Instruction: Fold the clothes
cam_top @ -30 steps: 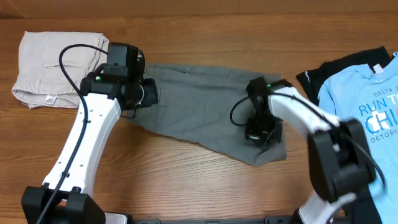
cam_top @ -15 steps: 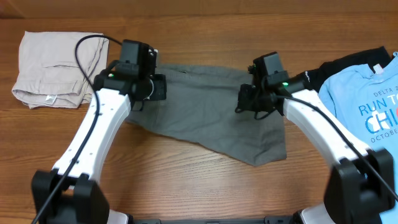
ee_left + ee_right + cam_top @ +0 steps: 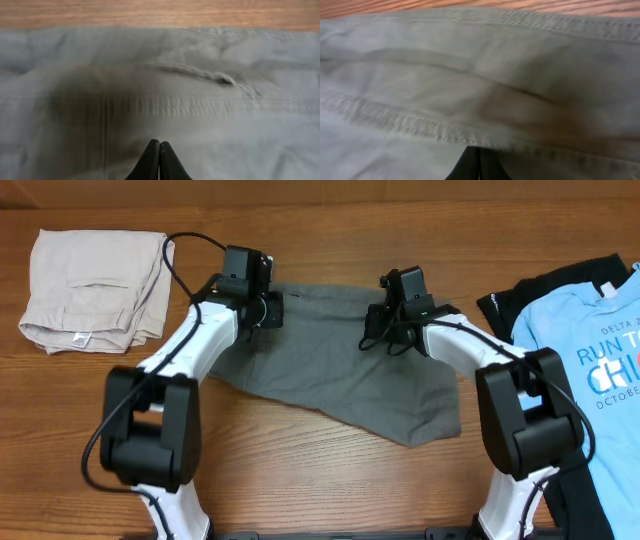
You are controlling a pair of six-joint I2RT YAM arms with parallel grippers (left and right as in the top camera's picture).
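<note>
I need to move my right gripper outward next and release the bunched fold at the far stitched edge of the shorts [image 3: 374, 291] [image 3: 479, 16], since that edge lies outward of its fingers.
The grey shorts [image 3: 330, 375] lie spread flat across the middle of the table, and their fabric fills both wrist views. My left gripper [image 3: 268, 313] hovers over the shorts' far left part. In the left wrist view its jaws [image 3: 159, 143] are shut with nothing between them, just above the cloth [image 3: 200, 70] near a stitched seam. My right gripper [image 3: 384, 330] is over the far right part. Its jaws [image 3: 479, 151] are shut, tips right at a stitched seam of the shorts [image 3: 470, 70]. I cannot tell if they touch the cloth.
Folded pale beige shorts [image 3: 90, 285] lie at the far left. A light blue printed T-shirt [image 3: 590, 370] lies on a black garment [image 3: 500, 305] at the right edge. Bare wood table [image 3: 300, 470] shows in front of the shorts.
Both arms have swung from the shorts' outer parts toward the far edge and inward. The shorts have kept the same shape.
</note>
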